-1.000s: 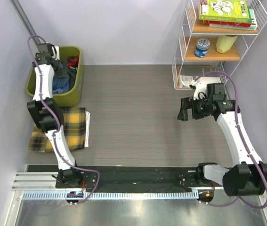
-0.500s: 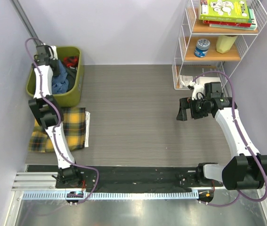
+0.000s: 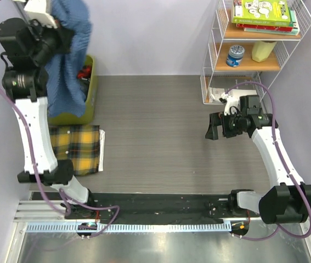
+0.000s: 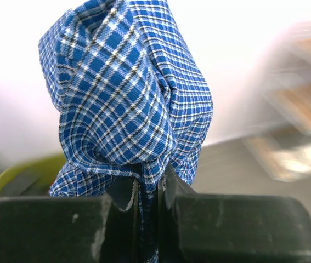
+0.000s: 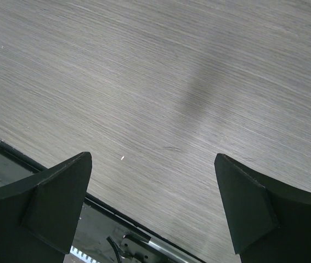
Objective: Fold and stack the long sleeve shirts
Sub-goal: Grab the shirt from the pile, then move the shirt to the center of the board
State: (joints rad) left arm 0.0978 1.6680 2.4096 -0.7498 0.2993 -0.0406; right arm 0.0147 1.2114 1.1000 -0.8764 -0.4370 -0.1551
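Observation:
My left gripper is to swing the blue checked shirt away from the green bin. It then needs to move the shirt down over the table's empty middle (image 3: 148, 133) and release it.
My left gripper (image 3: 62, 34) is raised high at the top left and is shut on the blue checked shirt (image 3: 70, 60), which hangs down from it in a long fold over the green bin (image 3: 91, 98). In the left wrist view the blue shirt (image 4: 128, 104) bunches above the gripper (image 4: 148, 189), its cloth pinched between the two fingers. The yellow plaid shirt (image 3: 78, 147) lies folded flat on the table at the left. Out over the table's right side my right gripper (image 3: 214, 129) stands open and empty; the right wrist view shows its gripper (image 5: 152, 203) above bare wood-grain table.
The green bin holds something red (image 3: 85, 72) behind the hanging shirt. A white wire shelf (image 3: 216, 66) with books, a tin and a yellow object stands at the back right. A black strip and metal rail (image 3: 160, 211) run along the near edge.
The left arm has risen from inside the bin, its gripper shutting on the blue shirt and lifting it high out of the bin. The right arm has barely moved.

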